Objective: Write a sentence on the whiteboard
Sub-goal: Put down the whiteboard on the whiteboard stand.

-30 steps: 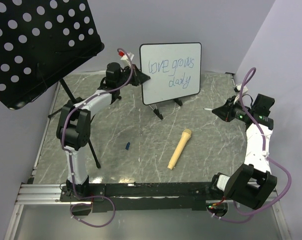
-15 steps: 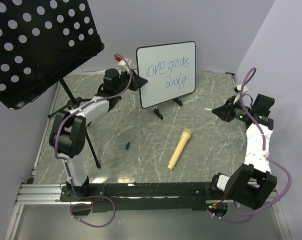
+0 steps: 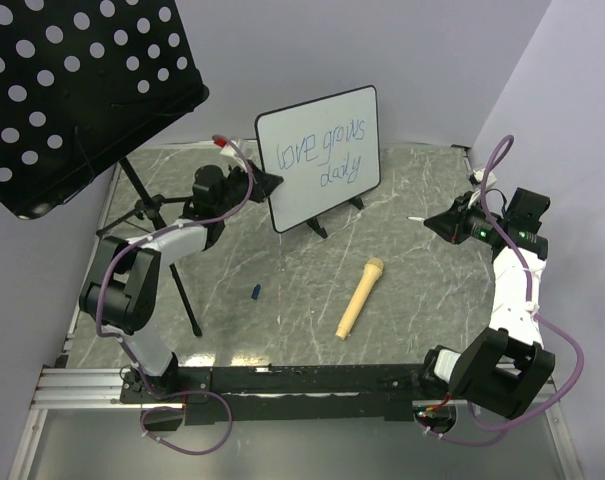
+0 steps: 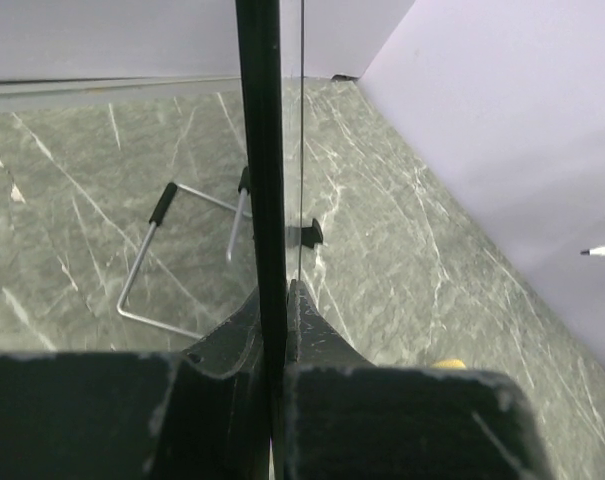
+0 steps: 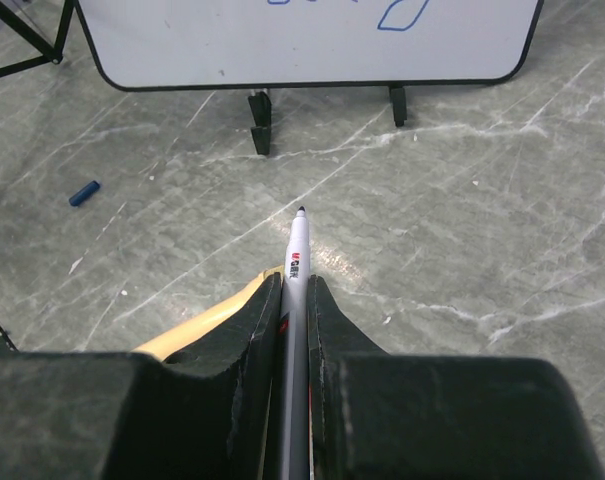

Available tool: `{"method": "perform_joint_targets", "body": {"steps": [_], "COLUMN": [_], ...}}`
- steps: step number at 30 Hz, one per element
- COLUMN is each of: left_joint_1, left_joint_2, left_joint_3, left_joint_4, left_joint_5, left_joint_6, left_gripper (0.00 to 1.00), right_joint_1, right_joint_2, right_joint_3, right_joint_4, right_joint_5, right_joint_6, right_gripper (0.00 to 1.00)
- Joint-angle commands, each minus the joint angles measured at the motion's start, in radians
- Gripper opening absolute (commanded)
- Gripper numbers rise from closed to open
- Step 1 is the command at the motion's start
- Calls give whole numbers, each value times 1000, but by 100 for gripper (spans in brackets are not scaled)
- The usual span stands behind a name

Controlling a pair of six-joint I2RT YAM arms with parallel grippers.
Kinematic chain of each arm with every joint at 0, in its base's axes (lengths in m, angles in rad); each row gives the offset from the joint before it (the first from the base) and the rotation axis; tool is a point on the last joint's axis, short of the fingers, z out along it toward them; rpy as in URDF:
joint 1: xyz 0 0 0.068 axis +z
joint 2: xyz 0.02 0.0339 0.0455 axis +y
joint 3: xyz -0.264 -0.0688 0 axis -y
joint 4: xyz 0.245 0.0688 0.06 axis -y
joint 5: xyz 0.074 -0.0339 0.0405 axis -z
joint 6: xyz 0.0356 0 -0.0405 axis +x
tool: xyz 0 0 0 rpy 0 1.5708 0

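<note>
I should draw my left gripper back toward my base next, swinging the whiteboard round by its rim, then open the gripper.
The whiteboard stands at the back of the table, tilted and turned, with its feet near the marble. The sentence in thin blue letters reads "love grows daily" in two lines. My left gripper is shut on the board's left rim; in the left wrist view the black rim runs up from between the shut jaws of the left gripper. My right gripper hangs at the right, shut on a white marker with its tip bare, well apart from the board.
A black perforated music-stand panel on a tripod stands at the back left, close to my left arm. A yellow microphone-shaped object lies mid-table. A small blue cap lies to its left. Purple walls close in on the right and back.
My left gripper has drawn the whiteboard leftward and tilted it, its left side dropping. The right arm, the marker, the yellow object and the cap have not moved.
</note>
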Motion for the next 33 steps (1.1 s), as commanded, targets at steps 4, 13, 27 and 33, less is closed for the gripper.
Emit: {"method": "perform_joint_targets", "body": {"steps": [4, 13, 27, 33], "left_joint_1": [2, -18, -42, -42], "left_joint_2": [-71, -68, 21, 81], "left_joint_3": [-160, -296, -419, -427], "left_joint_4": [274, 421, 584, 629], "left_joint_5": [-29, -90, -107, -95], "left_joint_6": [-15, -58, -83, -107], "left_gripper": [1, 1, 6, 13], "right_joint_1": [-5, -6, -5, -6], "right_joint_2": [1, 1, 1, 1], "right_joint_3": [-5, -6, -6, -6], "right_joint_4": [5, 2, 2, 3], "right_joint_5": [-41, -46, -47, -48], "right_joint_6": [-21, -23, -24, -23], "right_gripper": [0, 0, 0, 0]}}
